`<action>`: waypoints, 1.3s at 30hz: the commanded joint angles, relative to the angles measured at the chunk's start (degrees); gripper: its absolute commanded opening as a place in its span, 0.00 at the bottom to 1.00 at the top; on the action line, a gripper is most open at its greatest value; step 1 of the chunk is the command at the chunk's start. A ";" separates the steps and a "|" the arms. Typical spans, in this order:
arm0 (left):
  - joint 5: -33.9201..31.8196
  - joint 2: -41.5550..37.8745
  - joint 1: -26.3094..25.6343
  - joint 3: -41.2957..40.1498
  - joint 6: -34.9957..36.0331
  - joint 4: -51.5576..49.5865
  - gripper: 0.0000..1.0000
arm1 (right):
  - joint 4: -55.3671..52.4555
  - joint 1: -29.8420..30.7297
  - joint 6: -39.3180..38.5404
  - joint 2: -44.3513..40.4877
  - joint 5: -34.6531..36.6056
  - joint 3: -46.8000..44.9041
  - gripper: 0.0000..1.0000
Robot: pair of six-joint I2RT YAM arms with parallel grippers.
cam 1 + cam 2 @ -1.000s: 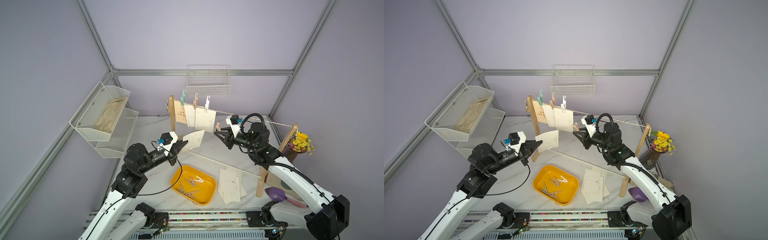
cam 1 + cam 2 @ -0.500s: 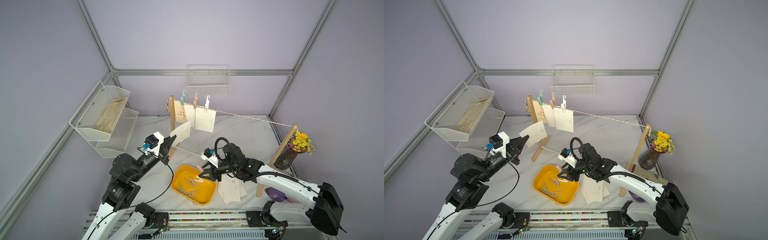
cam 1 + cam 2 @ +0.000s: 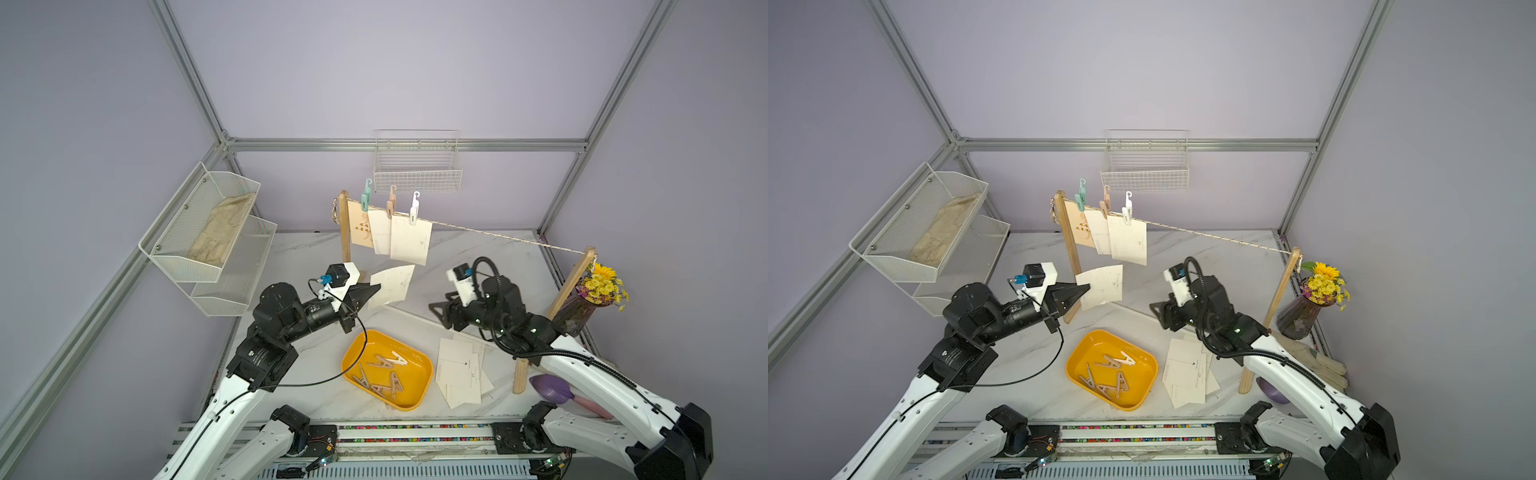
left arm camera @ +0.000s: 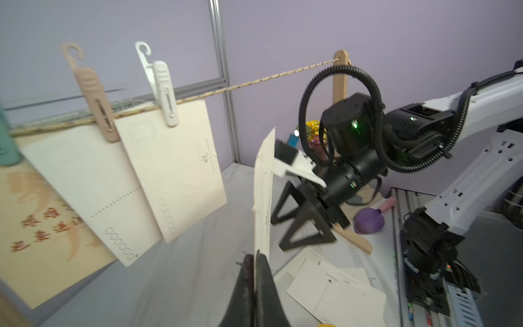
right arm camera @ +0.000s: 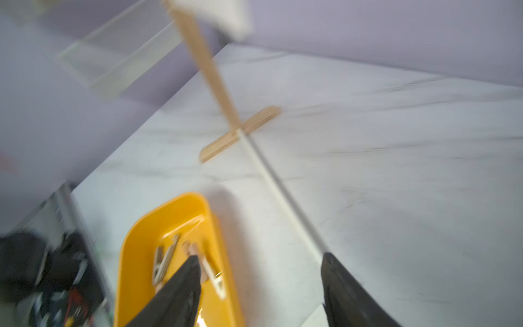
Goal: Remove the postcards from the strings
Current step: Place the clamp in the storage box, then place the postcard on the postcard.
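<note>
Next, my left gripper goes down past the yellow tray and releases the cream postcard (image 3: 390, 284) onto the postcard pile below it, beside the tray.
The string (image 3: 478, 230) runs between two wooden posts. Three postcards hang at its left end under pastel clothespins: two cream ones (image 3: 409, 243) (image 3: 379, 232) and a tan one (image 3: 360, 230). My left gripper (image 3: 376, 287) (image 3: 1086, 287) (image 4: 256, 256) is shut on the edge of a loose cream postcard (image 3: 390, 284) (image 4: 263, 192), held in the air below the hanging cards. To its right my right gripper (image 3: 436, 309) (image 5: 259, 256) stands open with nothing in it, above the table. A pile of postcards (image 3: 461, 374) lies on the table under the right arm.
A yellow tray (image 3: 424, 386) (image 5: 141, 240) holds several clothespins at the front. A white rod (image 5: 277, 184) joins the posts' feet. A flower vase (image 3: 582, 311) stands by the right post (image 3: 569, 286). Wire baskets (image 3: 208, 237) hang at the left and on the back wall.
My right gripper left the string, dipped over the yellow tray, opened, and has moved back right. My left gripper swung left, then right again, still holding its postcard.
</note>
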 commanded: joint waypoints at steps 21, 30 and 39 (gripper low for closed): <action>6.29 39.77 -24.39 14.30 -35.91 -5.60 0.00 | 1.76 -3.39 2.04 -19.10 17.78 4.15 0.71; -2.29 49.01 -28.64 13.17 -47.73 1.14 0.00 | 2.66 -3.39 2.05 -22.70 15.52 4.02 0.71; -8.57 52.70 -28.73 12.41 -49.50 1.01 0.00 | 3.11 -3.35 3.45 -24.46 13.83 4.03 0.71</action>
